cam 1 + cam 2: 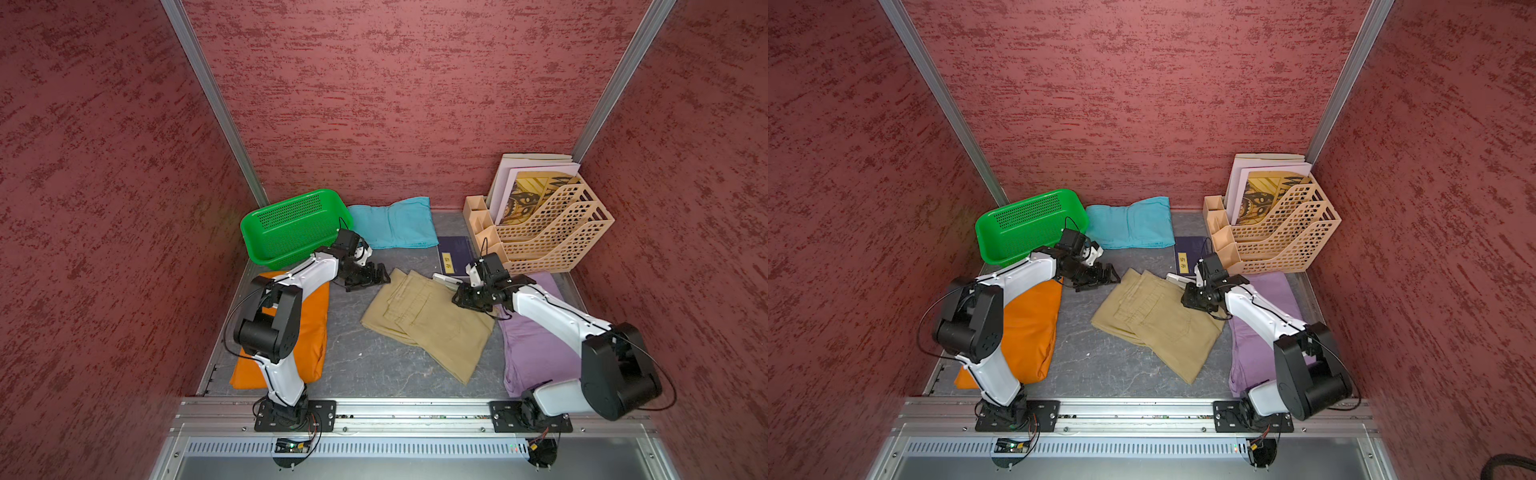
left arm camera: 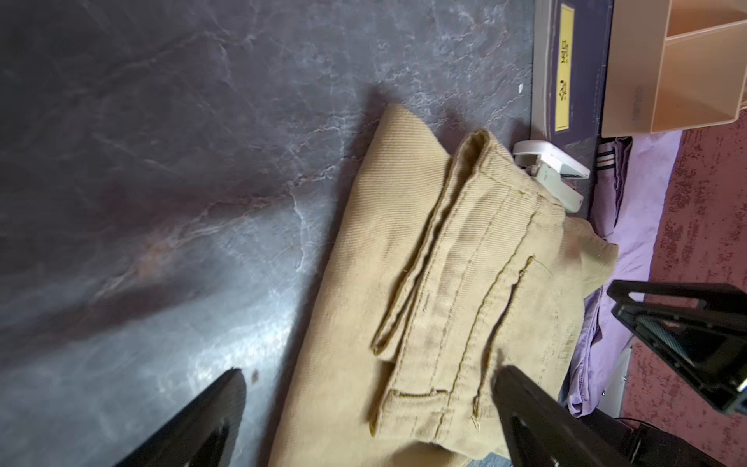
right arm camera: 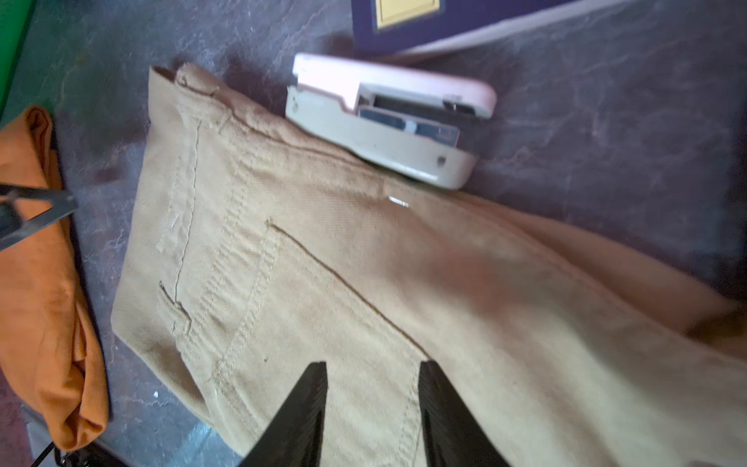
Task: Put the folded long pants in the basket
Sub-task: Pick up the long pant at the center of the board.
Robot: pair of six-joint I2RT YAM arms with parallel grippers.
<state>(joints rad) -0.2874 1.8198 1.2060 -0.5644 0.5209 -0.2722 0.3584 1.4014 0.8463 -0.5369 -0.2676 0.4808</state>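
I will lower my left gripper slightly back onto the khaki pants' edge facing the orange pants, just below its open fingers.
The folded khaki long pants lie in the middle of the table. My left gripper hovers open at their far left corner; in the left wrist view its gripper straddles the khaki edge. My right gripper stands open just over the khaki cloth near its right edge, gripping nothing. Orange pants lie at the left, partly under the left arm. Teal pants lie at the back, and lilac ones at the right under the right arm. The green basket stands empty at the back left.
A pale stapler rests against the khaki pants' far edge, with a dark purple book just behind it. A beige lattice file rack holding papers fills the back right corner. Red textured walls close in three sides.
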